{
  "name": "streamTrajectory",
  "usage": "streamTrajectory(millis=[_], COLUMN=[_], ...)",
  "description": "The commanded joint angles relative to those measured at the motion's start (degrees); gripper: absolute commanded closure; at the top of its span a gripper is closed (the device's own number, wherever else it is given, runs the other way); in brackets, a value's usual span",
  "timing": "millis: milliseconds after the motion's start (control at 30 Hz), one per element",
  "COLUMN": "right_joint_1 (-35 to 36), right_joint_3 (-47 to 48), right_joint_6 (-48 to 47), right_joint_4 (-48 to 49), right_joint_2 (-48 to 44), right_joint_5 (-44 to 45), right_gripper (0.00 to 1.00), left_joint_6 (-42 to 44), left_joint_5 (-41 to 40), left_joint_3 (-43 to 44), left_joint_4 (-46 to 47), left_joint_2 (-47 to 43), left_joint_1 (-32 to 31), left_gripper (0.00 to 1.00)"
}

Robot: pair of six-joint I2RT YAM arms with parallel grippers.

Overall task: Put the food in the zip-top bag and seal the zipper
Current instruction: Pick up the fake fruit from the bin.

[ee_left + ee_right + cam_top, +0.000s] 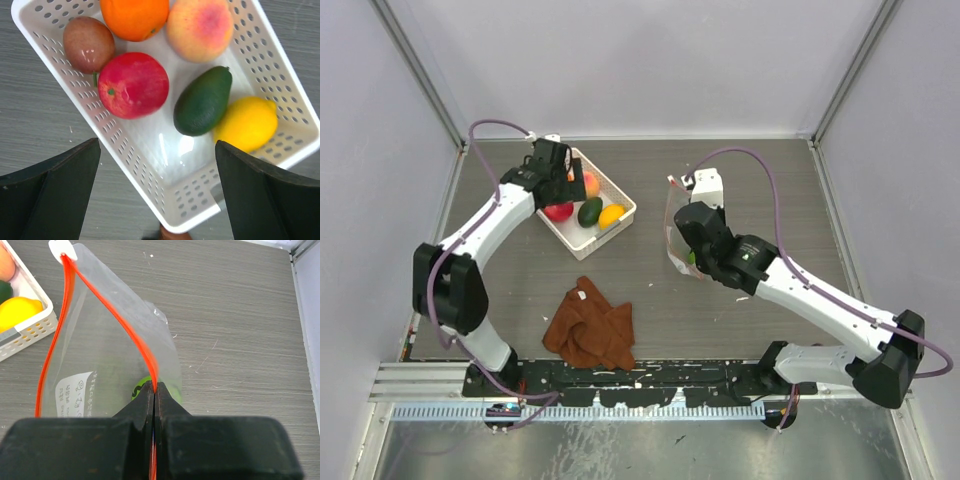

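Observation:
My left gripper goes down next with its fingers astride the red fruit (pixel 558 212) (pixel 133 86) below it, since the gap beside the dark green one leaves finger room.
Several toy fruits, the food, lie in a white lattice basket (pixel 190 200): an orange (pixel 134 17), a peach-pink one (pixel 200 27), a brownish one (pixel 88 44), a red one (pixel 133 85), a dark green one (pixel 202 101) and a yellow one (pixel 246 123). My left gripper (pixel 157 150) hovers open above the basket's far left part, holding nothing. The clear zip-top bag (pixel 100 355) stands with its mouth gaping. My right gripper (pixel 154 387) is shut on the orange-red zipper (pixel 145 347). A bright green fruit (pixel 139 389) shows inside the bag, behind the fingers.
A crumpled brown cloth (pixel 590 325) lies on the grey table in front of the basket (pixel 620 205). A small white piece (pixel 707 185) sits at the far end of the bag's zipper (pixel 676 215). Pale walls close in the table on three sides.

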Motion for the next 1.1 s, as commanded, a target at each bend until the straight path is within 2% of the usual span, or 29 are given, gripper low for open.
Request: streamTrajectory(millis=[0, 667, 1000, 1067], right_joint_1=[0.14, 0.14, 0.14, 0.14], right_joint_3=[0.61, -0.01, 0.24, 0.32], right_joint_6=[0.21, 0.33, 0.29, 0.3], right_joint_4=[3.68, 7.02, 7.37, 7.42], right_joint_2=[1.71, 5.56, 6.47, 6.34], right_joint_5=[-0.86, -6.3, -7.04, -7.23], right_gripper=[1.0, 1.0, 1.0, 1.0], left_joint_6=[1.55, 4.64, 3.26, 3.13], left_joint_5=[-3.97, -9.31, -5.74, -5.31], left_joint_3=[5.62, 16.5, 14.6, 14.35], left_joint_4=[-0.71, -3.4, -2.53, -2.51], left_joint_2=[4.48, 24.77, 25.42, 24.6], left_joint_1=[0.87, 2.13, 2.43, 2.43], left_gripper=[0.02, 0.02, 0.0, 0.03])
